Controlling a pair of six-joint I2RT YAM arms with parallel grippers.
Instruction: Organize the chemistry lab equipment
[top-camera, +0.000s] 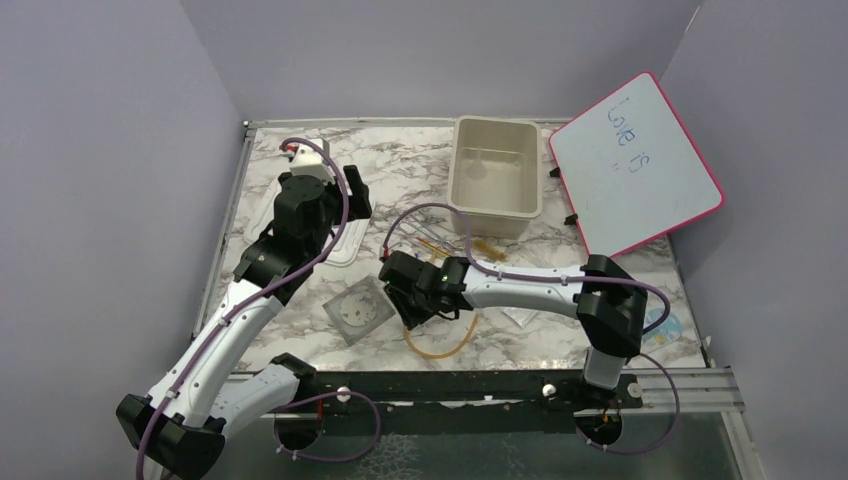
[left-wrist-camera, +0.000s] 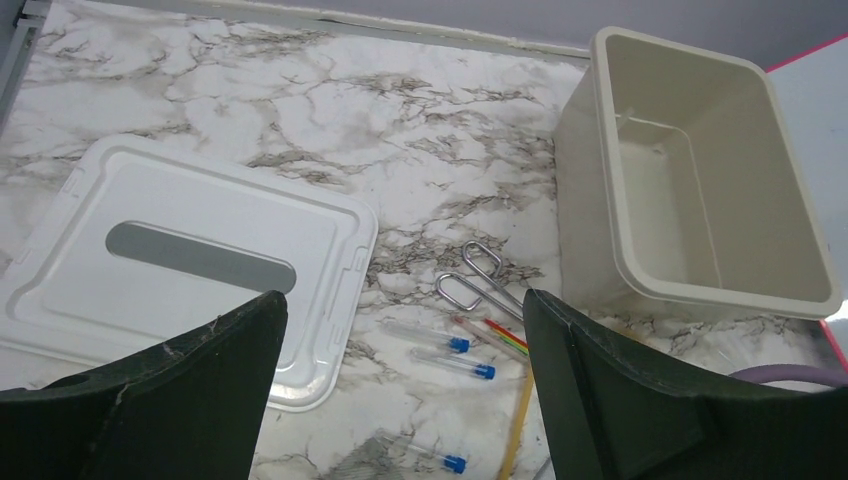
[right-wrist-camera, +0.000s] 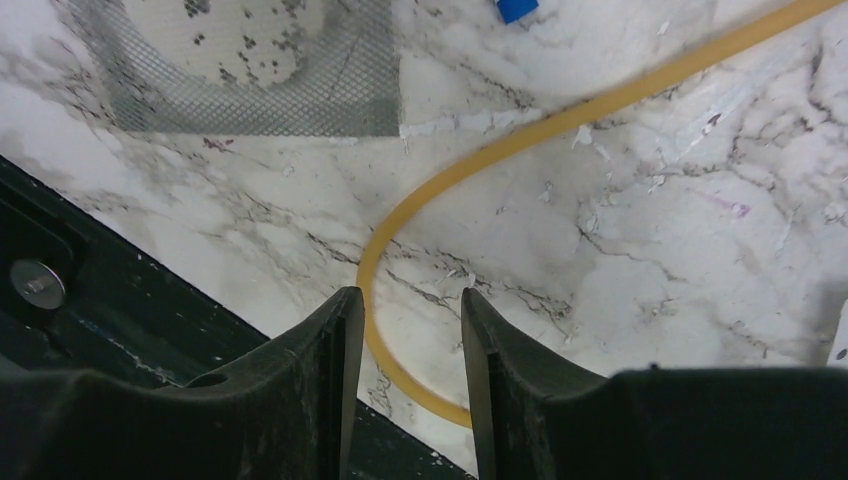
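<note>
The amber tube's bend (top-camera: 407, 336) (right-wrist-camera: 365, 279) is below my right gripper, and its open fingers are still above the tube, so I should next lower the gripper and pull it slightly back onto the bend.
The amber rubber tube (top-camera: 440, 345) lies curled on the marble near the front edge. In the right wrist view the tube (right-wrist-camera: 480, 160) runs down between my right gripper's (right-wrist-camera: 405, 300) fingers, which stand apart above it without touching it. The right gripper (top-camera: 410, 310) hangs low over the tube beside the wire gauze with a round white centre (top-camera: 358, 310). My left gripper (left-wrist-camera: 400, 310) is wide open and empty, held above the blue-capped clear tubes (left-wrist-camera: 455, 362) and coloured sticks (left-wrist-camera: 505, 335). It is at the back left (top-camera: 352, 192). A clear packet (top-camera: 525, 312) lies under the right arm.
The beige tub (top-camera: 493, 175) stands open at the back centre, also in the left wrist view (left-wrist-camera: 700, 200). Its white lid (left-wrist-camera: 180, 250) lies flat to the left. A metal wire clip (left-wrist-camera: 480, 280) lies by the tub. The pink-framed whiteboard (top-camera: 635, 165) leans at the back right.
</note>
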